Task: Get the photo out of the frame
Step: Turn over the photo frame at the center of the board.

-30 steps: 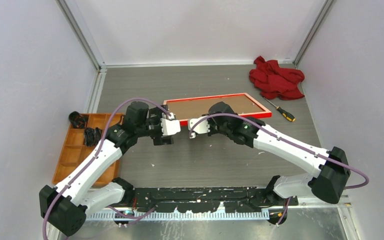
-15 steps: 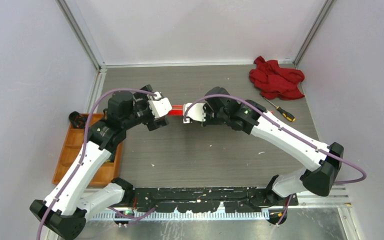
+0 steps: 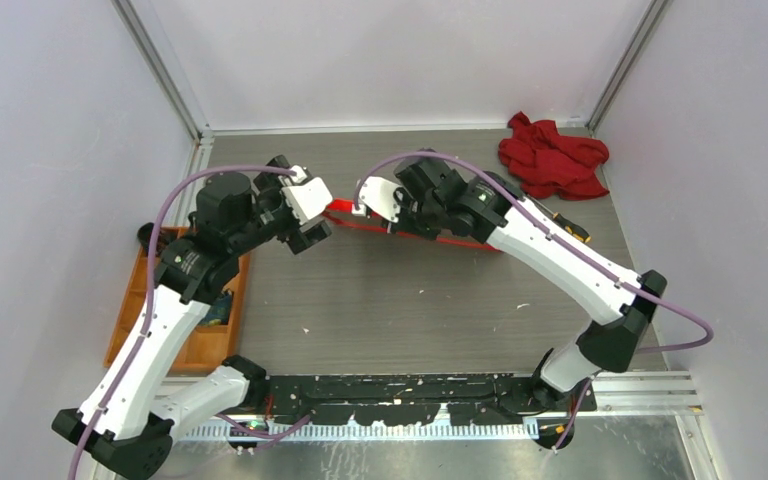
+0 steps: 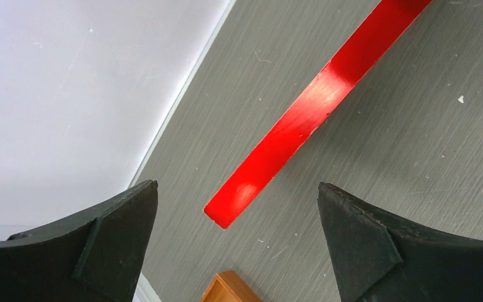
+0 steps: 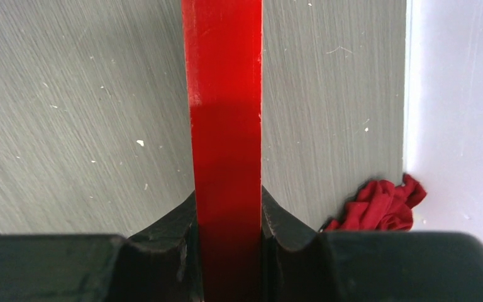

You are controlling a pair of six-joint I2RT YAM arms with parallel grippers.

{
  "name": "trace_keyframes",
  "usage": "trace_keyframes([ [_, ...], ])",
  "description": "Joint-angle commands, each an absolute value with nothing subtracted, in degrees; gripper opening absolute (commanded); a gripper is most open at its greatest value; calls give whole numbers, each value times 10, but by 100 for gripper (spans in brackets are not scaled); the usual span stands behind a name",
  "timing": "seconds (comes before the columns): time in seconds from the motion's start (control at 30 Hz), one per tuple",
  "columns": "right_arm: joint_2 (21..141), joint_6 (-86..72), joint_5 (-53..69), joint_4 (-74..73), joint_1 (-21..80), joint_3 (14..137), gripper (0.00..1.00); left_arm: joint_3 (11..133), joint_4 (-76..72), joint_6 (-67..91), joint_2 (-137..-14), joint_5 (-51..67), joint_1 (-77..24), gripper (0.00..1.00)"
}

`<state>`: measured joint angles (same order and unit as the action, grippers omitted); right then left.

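I should swing my right gripper to the right in the top view, to the tabletop by the red cloth, then lower the upright frame flat and release it there.
The frame (image 3: 460,241) stands on edge on the table, so only a thin bright red strip of it shows from above. My right gripper (image 3: 368,210) is shut on its rim near the middle of its length. In the right wrist view the red bar (image 5: 225,94) runs straight up between both black fingers (image 5: 176,220), which press on its sides around the gripper's centre (image 5: 227,195). My left gripper (image 3: 318,212) hangs open just left of the frame's end. The red end (image 4: 302,119) lies between and beyond its spread fingertips (image 4: 237,185), untouched. The photo is hidden.
A crumpled red cloth (image 3: 552,155) lies in the back right corner, also showing in the right wrist view (image 5: 380,204). A screwdriver (image 3: 572,228) sits beside it, partly behind the right arm. An orange compartment tray (image 3: 150,300) runs along the left wall, one corner (image 4: 229,286) below the left gripper.
The frame lay flat with its brown back up; my right gripper has lifted and tipped it onto its edge. Both arms have risen toward the back, the left one staying open.
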<state>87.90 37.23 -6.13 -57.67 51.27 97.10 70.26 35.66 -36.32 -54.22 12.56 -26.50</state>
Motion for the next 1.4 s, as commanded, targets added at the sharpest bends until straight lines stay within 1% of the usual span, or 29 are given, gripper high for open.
trace_keyframes([
  [0.0, 900, 298, -36, -589, 513, 1059, 1, 740, 362, -336, -537, 109, -261, 100],
  [0.13, 931, 261, -39, -606, 510, 1107, 1, 745, 351, -326, -536, 71, -261, 100],
  [0.33, 968, 207, -50, -620, 501, 1178, 1, 757, 316, -287, -543, -29, -256, 100],
  [0.47, 982, 170, -51, -615, 493, 1214, 1, 766, 299, -268, -550, -73, -249, 100],
  [0.63, 1002, 120, -39, -612, 461, 1255, 1, 760, 297, -262, -556, -76, -244, 100],
  [0.9, 1026, 12, 57, -602, 339, 1308, 1, 745, 289, -255, -572, -61, -243, 100],
  [1.13, 1041, 0, 81, -601, 283, 1328, 1, 729, 275, -249, -584, -47, -243, 100],
  [1.37, 1050, -52, 105, -583, 215, 1341, 1, 717, 273, -245, -583, -35, -243, 100],
])
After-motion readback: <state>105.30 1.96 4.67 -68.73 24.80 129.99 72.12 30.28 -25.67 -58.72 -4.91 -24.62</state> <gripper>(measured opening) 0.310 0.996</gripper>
